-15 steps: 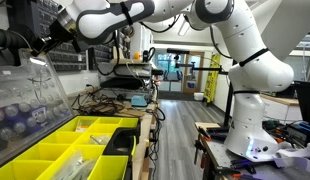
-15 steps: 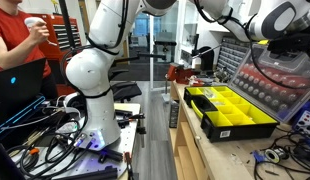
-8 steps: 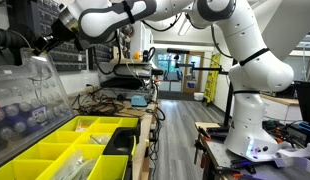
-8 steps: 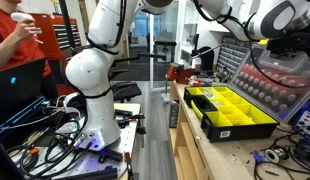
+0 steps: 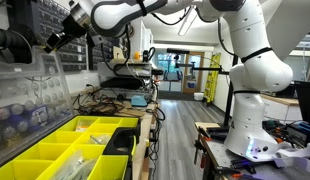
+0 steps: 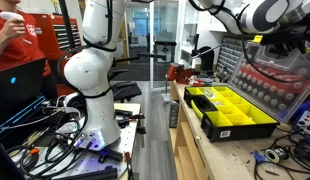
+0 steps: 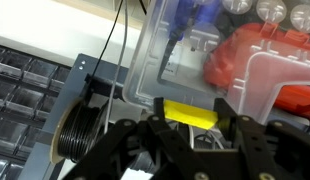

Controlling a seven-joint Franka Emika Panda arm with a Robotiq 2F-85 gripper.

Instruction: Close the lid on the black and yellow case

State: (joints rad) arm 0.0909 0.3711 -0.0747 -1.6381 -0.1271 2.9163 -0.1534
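The clear lid still stands upright, so my gripper should swing the yellow latch (image 7: pixel 190 113) back toward the robot base and down over the yellow bins, then let it go.
The black and yellow case (image 5: pixel 65 150) lies open on the bench, its yellow bins showing; it also shows in an exterior view (image 6: pixel 231 108). The clear lid (image 5: pixel 30 105) stands upright behind it, against the wall cabinets, and shows in an exterior view (image 6: pixel 280 85) too. My gripper (image 5: pixel 53 42) is at the lid's top edge. In the wrist view the gripper (image 7: pixel 191 118) has a finger on each side of the yellow latch (image 7: pixel 190 113) on the lid's (image 7: pixel 185 55) edge, closed against it.
Dark drawer cabinets (image 5: pixel 35 25) cover the wall behind the lid. Cables and a small blue box (image 5: pixel 139 101) lie farther along the bench. A person in red (image 6: pixel 20 45) stands beyond the robot base (image 6: pixel 95 85). A wire spool (image 7: pixel 77 130) hangs by the lid.
The gripper has kept its hold on the latch and swung the lid's top edge slightly toward the case. The lid still stands upright.
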